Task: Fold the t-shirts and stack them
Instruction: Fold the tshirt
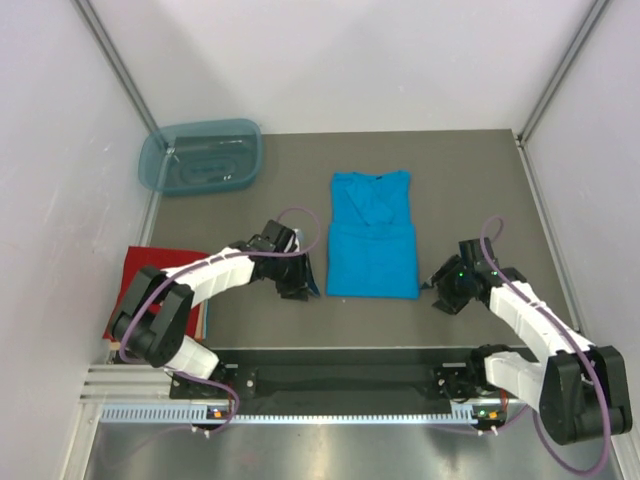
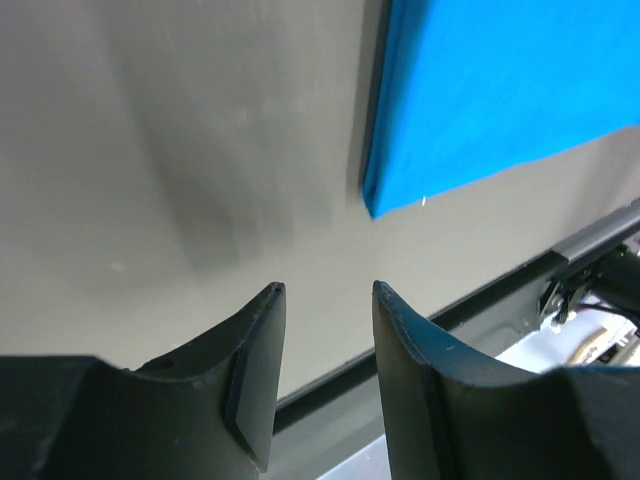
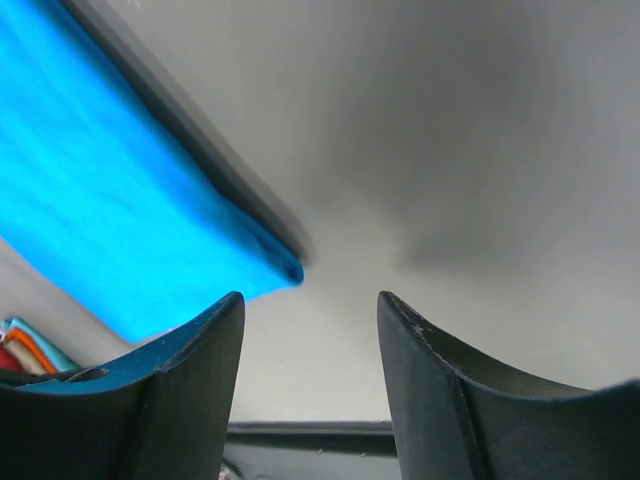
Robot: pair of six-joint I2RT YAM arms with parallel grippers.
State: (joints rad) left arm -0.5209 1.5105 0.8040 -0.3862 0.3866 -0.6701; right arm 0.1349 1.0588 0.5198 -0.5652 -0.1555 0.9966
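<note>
My left gripper moves down and to the right in the top view onto the blue shirt's near corner [image 1: 330, 293] [image 2: 378, 207] next, since only bare table lies between its fingers.
A turquoise-blue t-shirt [image 1: 371, 238] lies flat mid-table, its sides folded in to a long rectangle, collar at the far end. A red t-shirt [image 1: 150, 274], folded flat, rests at the left edge under my left arm. My left gripper [image 1: 299, 284] hovers open and empty just left of the blue shirt's near left corner [image 2: 480, 100]. In the left wrist view only bare table shows between the left gripper [image 2: 328, 290] fingers. My right gripper [image 1: 441, 288] is open and empty just right of the near right corner [image 3: 110, 200]. Its wrist view shows the right gripper [image 3: 310, 298] over bare table.
A translucent blue-green tub [image 1: 201, 157] stands at the far left corner. White walls close in the grey table [image 1: 470, 180] on three sides. A black rail [image 1: 340, 380] runs along the near edge between the arm bases. Coloured cloth edges [image 3: 25, 345] show at the wrist view's lower left.
</note>
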